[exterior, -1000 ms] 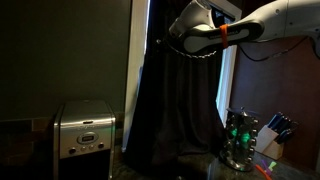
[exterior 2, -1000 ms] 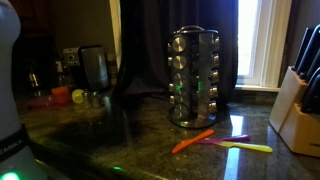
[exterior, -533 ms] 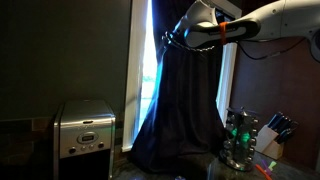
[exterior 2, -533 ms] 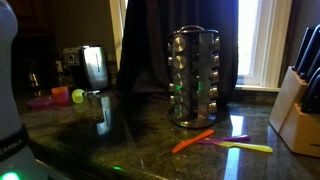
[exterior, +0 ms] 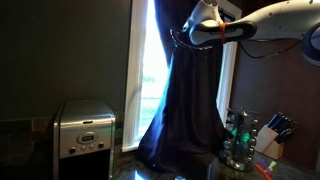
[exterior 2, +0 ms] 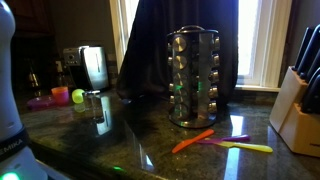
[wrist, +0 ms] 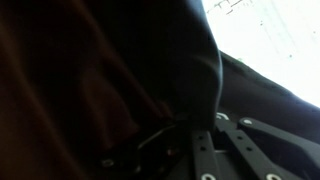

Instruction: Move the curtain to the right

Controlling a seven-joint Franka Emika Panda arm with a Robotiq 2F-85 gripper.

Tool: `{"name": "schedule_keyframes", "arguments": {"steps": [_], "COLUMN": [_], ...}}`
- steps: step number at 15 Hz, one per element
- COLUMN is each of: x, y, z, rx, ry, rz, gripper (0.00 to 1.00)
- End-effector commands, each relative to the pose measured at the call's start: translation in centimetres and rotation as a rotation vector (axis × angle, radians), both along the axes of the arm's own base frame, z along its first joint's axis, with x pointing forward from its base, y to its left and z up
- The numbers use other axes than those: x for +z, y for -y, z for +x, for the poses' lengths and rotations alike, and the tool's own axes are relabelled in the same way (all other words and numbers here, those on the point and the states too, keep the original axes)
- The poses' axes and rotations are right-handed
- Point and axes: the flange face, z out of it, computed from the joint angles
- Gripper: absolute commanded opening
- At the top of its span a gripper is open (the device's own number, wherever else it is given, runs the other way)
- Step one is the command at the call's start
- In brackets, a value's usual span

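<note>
My gripper pulls sideways toward the window frame above the spice rack [exterior: 229, 72] next and releases the fabric, because the dark drape still covers much of the bright window.
The curtain [exterior: 186, 105] is a tall dark drape hanging before the bright window, bunched near its top and flaring out toward the counter. It also shows in an exterior view [exterior 2: 155, 45] behind the spice rack. My gripper [exterior: 181, 38] sits high up at the curtain's left edge and is shut on the fabric. In the wrist view the dark curtain [wrist: 150, 60] fills most of the picture, and the fabric runs down between my gripper's fingers [wrist: 195, 125].
A steel coffee maker [exterior: 84, 130] stands on the counter at the left, also in an exterior view [exterior 2: 93, 68]. A round steel spice rack [exterior 2: 193, 90], a knife block [exterior 2: 300, 105] and orange and yellow utensils [exterior 2: 192, 141] are on the dark stone counter.
My gripper has moved to the right with the curtain's edge in it. A wider strip of bright window now shows to the left of the curtain.
</note>
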Motion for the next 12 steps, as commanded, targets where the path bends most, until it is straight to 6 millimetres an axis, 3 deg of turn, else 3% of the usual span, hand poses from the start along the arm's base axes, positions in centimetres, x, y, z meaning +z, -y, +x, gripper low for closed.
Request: {"name": "schedule_keyframes", "arguments": {"steps": [1, 12], "x": [0.9, 2.7], "y": [2.1, 8.1], "z": [0.9, 0.9], "rx": [-0.165, -0.588], "ry": [0.015, 0.127], "rz": [0.113, 0.411], "gripper": [0.0, 0.0]}}
